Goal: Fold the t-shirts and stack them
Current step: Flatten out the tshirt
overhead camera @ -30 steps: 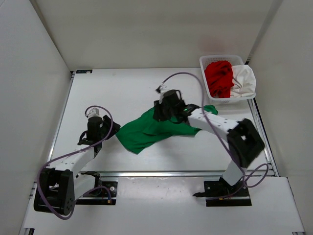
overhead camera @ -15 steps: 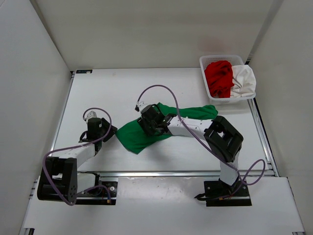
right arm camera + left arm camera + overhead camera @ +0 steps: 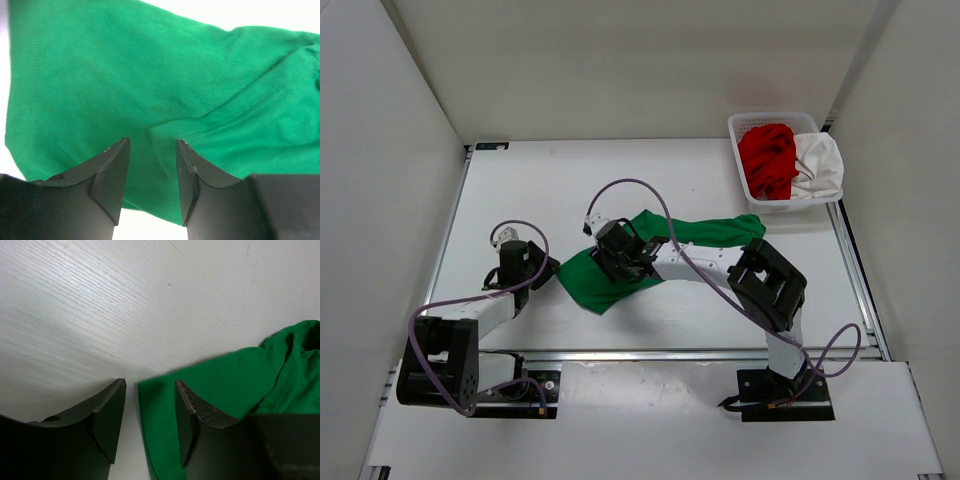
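Observation:
Next, my right gripper moves down onto the fold's pointed corner, directly below its open fingers, since this layer overlaps the flatter cloth there.
The green t-shirt lies crumpled across the table's middle, stretched from near the basket to the left arm. My right gripper is open just above the shirt's left part, with cloth under both fingers in the right wrist view. My left gripper is open at the shirt's left corner; the green edge lies between its fingers. The red t-shirt and the white t-shirt sit bunched in the basket.
The white mesh basket stands at the table's far right corner. White walls close in the table on three sides. The right arm's purple cable loops above the shirt.
My right gripper has moved left and toward me across the green shirt, and the cloth lies as before, partly hidden by the arm. The left arm has barely moved.

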You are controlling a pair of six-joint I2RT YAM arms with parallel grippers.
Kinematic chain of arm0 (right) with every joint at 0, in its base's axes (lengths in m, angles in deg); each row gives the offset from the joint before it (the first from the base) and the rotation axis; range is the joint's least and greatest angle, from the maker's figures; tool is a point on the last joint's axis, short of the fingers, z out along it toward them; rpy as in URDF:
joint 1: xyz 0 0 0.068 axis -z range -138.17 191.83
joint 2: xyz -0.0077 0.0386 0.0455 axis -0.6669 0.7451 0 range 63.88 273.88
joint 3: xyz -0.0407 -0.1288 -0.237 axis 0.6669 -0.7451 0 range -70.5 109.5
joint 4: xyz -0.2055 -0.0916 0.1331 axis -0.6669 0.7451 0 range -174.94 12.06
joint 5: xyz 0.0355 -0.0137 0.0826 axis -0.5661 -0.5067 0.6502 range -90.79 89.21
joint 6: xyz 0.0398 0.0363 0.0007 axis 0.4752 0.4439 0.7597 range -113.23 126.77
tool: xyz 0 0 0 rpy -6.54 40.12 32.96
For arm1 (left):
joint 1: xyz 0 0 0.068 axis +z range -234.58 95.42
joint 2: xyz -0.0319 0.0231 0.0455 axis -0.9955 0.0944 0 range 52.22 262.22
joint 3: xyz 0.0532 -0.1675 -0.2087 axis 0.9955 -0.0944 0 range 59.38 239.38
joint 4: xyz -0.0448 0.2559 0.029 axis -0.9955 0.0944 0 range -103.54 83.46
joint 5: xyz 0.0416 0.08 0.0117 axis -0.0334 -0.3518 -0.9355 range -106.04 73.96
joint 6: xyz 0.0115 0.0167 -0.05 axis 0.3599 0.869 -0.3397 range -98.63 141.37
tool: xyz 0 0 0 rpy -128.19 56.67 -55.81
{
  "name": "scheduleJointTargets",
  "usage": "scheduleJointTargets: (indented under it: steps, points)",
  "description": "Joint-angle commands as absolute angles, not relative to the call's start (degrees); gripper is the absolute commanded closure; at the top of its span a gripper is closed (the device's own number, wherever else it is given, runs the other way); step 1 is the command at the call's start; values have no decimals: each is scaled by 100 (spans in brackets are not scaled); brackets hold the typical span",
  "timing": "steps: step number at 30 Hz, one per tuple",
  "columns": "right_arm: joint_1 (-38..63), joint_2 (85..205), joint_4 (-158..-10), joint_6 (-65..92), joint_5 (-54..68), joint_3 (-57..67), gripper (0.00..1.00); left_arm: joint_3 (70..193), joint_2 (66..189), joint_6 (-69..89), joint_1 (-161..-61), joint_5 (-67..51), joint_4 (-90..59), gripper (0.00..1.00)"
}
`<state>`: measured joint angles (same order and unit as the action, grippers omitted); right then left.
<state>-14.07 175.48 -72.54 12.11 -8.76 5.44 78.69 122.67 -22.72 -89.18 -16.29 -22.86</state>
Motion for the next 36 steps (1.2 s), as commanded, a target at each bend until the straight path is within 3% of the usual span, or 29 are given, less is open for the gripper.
scheduleJointTargets:
  steps: [1, 14, 20, 25, 32, 36]
  points:
    - [-1486, 17708, -7317, 1099, -949, 833, 59, 7827, 12253, -2336, -8897, -1666, -2409, 45]
    - [-1390, 17885, -7360, 1037, -1459, 834, 63, 7827, 12288, -2345, -8854, -1665, -2435, 47]
    - [-1424, 17841, -7448, 1108, -1556, 807, 76, 7889, 12376, -2345, -8941, -1744, -2356, 51]
    - [-1346, 17779, -7405, 1239, -1599, 799, 98, 8056, 12473, -2284, -9065, -1973, -2172, 50]
    - [-1108, 16885, -7492, 1669, -1495, 413, 100, 8354, 12613, -2222, -9222, -2175, -1890, 49]
    - [-748, 16093, -7738, 1942, -1214, -44, 100, 8495, 12772, -2169, -9346, -2272, -1750, 57]
